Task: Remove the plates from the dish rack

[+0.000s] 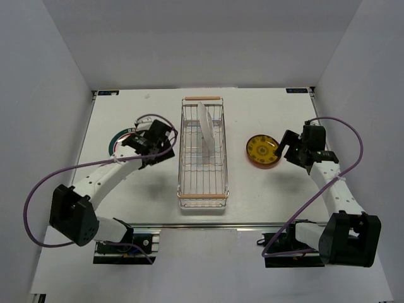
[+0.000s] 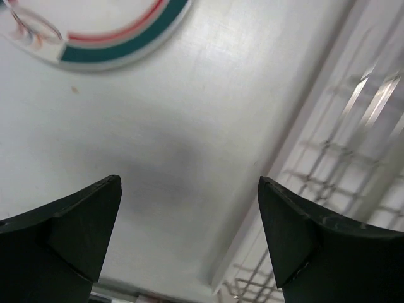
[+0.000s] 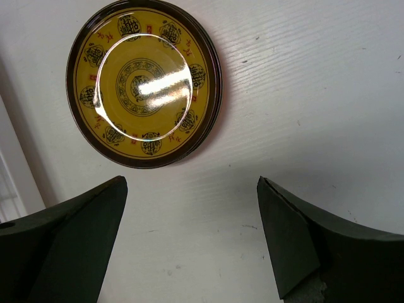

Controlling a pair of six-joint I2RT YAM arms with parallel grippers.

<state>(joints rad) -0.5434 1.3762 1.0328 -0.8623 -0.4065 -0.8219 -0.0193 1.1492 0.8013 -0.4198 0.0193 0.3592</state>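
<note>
My left gripper rises and moves outward over the rack (image 1: 203, 183) onto the white plate's upper edge (image 1: 204, 116) next, as this is the only plate still standing there.
The silver wire dish rack (image 1: 203, 183) with wooden handles stands in the middle of the table. One white plate (image 1: 205, 127) stands on edge in its far half. A white plate with a dark-green rim (image 1: 117, 140) lies left of the rack, partly hidden by my left arm; its rim also shows in the left wrist view (image 2: 120, 44). A yellow dotted plate (image 1: 262, 151) lies right of the rack and shows in the right wrist view (image 3: 144, 84). My left gripper (image 1: 159, 150) is open and empty between the green-rimmed plate and the rack. My right gripper (image 1: 289, 149) is open and empty just right of the yellow plate.
The rack's wires and edge (image 2: 353, 145) show at the right of the left wrist view. White walls enclose the table on three sides. Purple cables loop beside both arms.
</note>
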